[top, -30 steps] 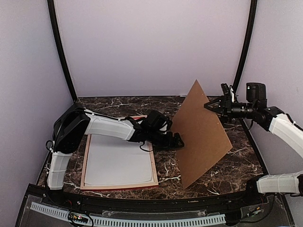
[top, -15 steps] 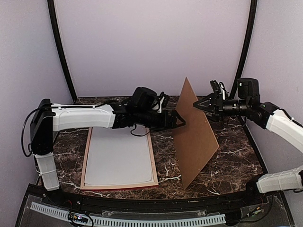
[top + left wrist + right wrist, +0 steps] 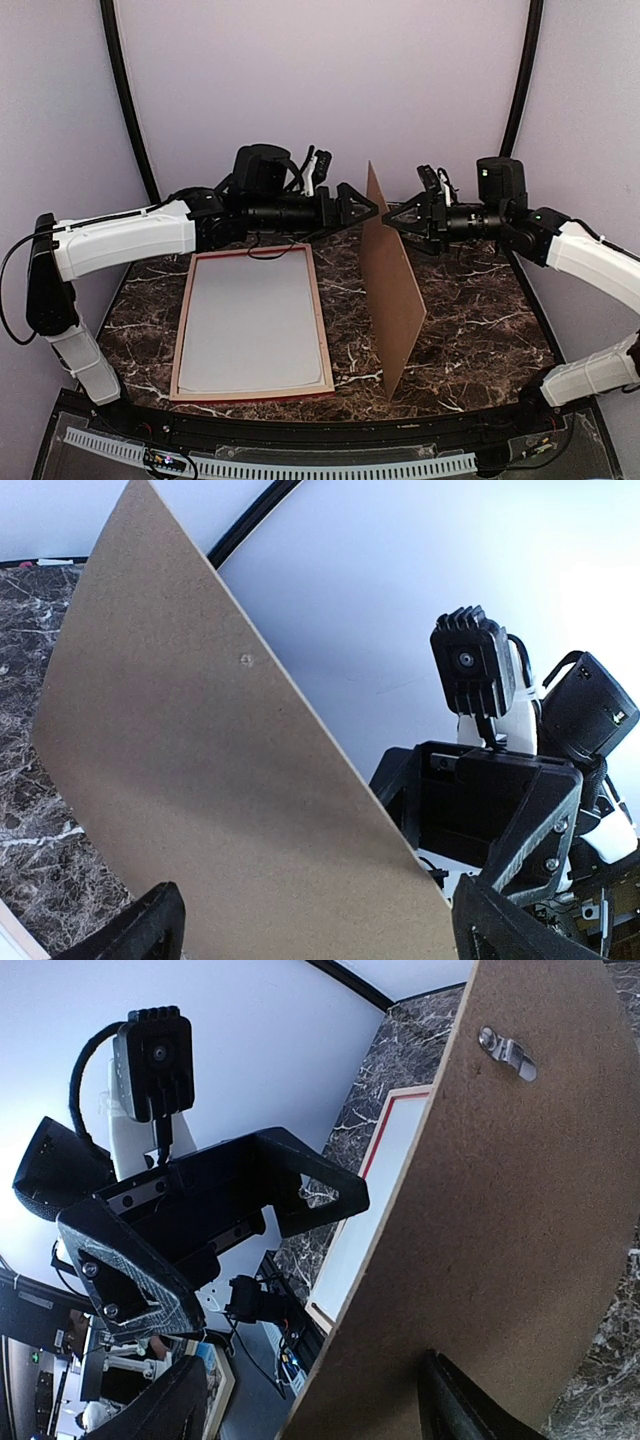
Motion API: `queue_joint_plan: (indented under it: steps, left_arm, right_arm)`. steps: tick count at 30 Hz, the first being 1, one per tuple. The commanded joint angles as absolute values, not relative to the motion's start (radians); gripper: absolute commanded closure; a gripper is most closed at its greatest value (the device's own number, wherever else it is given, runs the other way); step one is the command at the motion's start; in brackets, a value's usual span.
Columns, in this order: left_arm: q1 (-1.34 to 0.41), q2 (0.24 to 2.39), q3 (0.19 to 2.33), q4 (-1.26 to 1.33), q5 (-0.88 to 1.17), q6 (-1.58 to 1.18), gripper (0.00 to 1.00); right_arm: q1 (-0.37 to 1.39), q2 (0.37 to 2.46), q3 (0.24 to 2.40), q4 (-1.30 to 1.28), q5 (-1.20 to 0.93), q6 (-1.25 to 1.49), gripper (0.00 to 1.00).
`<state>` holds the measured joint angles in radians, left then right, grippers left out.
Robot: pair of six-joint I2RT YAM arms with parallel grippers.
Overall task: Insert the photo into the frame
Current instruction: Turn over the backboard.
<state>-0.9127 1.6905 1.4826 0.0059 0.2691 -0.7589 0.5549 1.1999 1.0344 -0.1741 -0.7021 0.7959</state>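
Observation:
The board is standing upright, and the open fingers of my left gripper are beside its upper part, not yet around its upper edge. I will lower that gripper and move it toward the frame, then close it on that edge.
The frame lies flat at the left of the table, pale back up with a red edge showing, and is seen again past the board as the frame. A white sheet fills its opening. The photo's printed face is out of view. A brown backing board stands upright on its lower edge in the middle. My left gripper is open just left of its upper part. My right gripper is open just right of it. Whether either tip touches the board I cannot tell.
The board fills most of the left wrist view, with my right gripper beyond it. A metal clip sits on the board's right-hand face. The dark marble table lies to the right of the board.
My left arm has risen from table level to the board's upper part. The board has turned from leaning to nearly edge-on. My right gripper has moved left and widened.

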Motion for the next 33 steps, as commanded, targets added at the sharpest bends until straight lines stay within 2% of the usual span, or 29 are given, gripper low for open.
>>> queue_joint_plan:
  steps: [1, 9, 13, 18, 21, 23, 33]
  left_arm:
    - [-0.906, 1.695, 1.484, 0.037, 0.284, -0.788, 0.04]
    - [-0.892, 1.668, 1.455, 0.024, 0.247, -0.795, 0.04]
    - [-0.880, 1.664, 1.450, -0.045, 0.217, -0.797, 0.10]
    - [-0.863, 1.649, 1.405, -0.085, 0.192, -0.802, 0.29]
    - [-0.850, 1.642, 1.367, -0.076, 0.191, -0.801, 0.49]
    - [-0.844, 1.635, 1.344, -0.063, 0.197, -0.804, 0.56]
    - [-0.820, 1.623, 1.251, -0.019, 0.204, -0.809, 0.82]
  right_arm:
    - [0.607, 1.229, 1.073, -0.090, -0.680, 0.816, 0.27]
    - [0.682, 1.303, 1.088, -0.027, -0.689, 0.832, 0.27]
    - [0.689, 1.315, 1.090, -0.021, -0.688, 0.829, 0.27]
    - [0.688, 1.316, 1.074, -0.037, -0.675, 0.814, 0.27]
    - [0.678, 1.321, 1.052, -0.043, -0.670, 0.808, 0.27]
    - [0.665, 1.319, 1.032, -0.041, -0.673, 0.809, 0.27]
    - [0.583, 1.290, 0.936, -0.046, -0.681, 0.793, 0.27]
